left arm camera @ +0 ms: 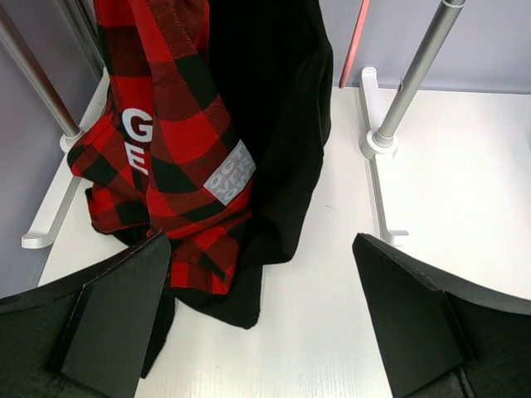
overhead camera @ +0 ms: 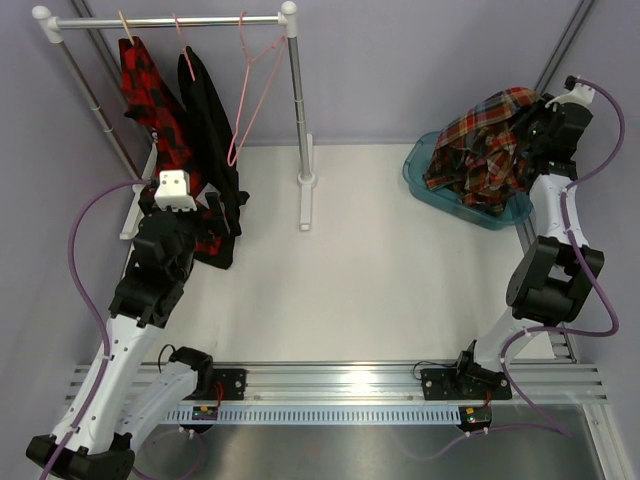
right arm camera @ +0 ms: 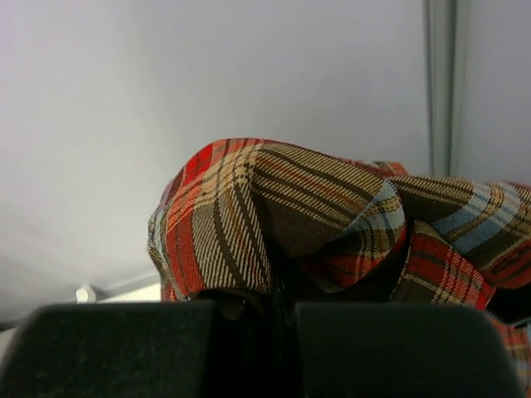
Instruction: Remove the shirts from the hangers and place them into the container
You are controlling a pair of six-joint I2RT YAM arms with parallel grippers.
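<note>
The fold is still up above the teal container (overhead camera: 495, 215). I need to lower and tilt my right gripper down into the container next, then let go of the fold.
On the white rail hang a red-and-black check shirt (overhead camera: 150, 95) with white letters (left arm camera: 137, 141) and a black shirt (overhead camera: 210, 115) (left arm camera: 274, 99), the check one on a beige hanger, the black one on a pink hanger. An empty pink hanger (overhead camera: 250, 90) hangs to their right. My left gripper (overhead camera: 192, 203) (left arm camera: 261, 323) stands open just in front of their lower hems, holding nothing. A tartan shirt (overhead camera: 480, 140) (right arm camera: 274, 215) is bunched over the teal container (overhead camera: 495, 215). My right gripper (overhead camera: 530, 135) (right arm camera: 280, 308) is shut on a fold of it, lifted above the tub.
The white rail (overhead camera: 170, 20) spans two posts; its right post (overhead camera: 295, 100) (left arm camera: 411, 79) stands on a flat foot (overhead camera: 305, 205) mid-table. A grey pole (left arm camera: 37, 83) rises at the left. Purple cables loop beside both arms.
</note>
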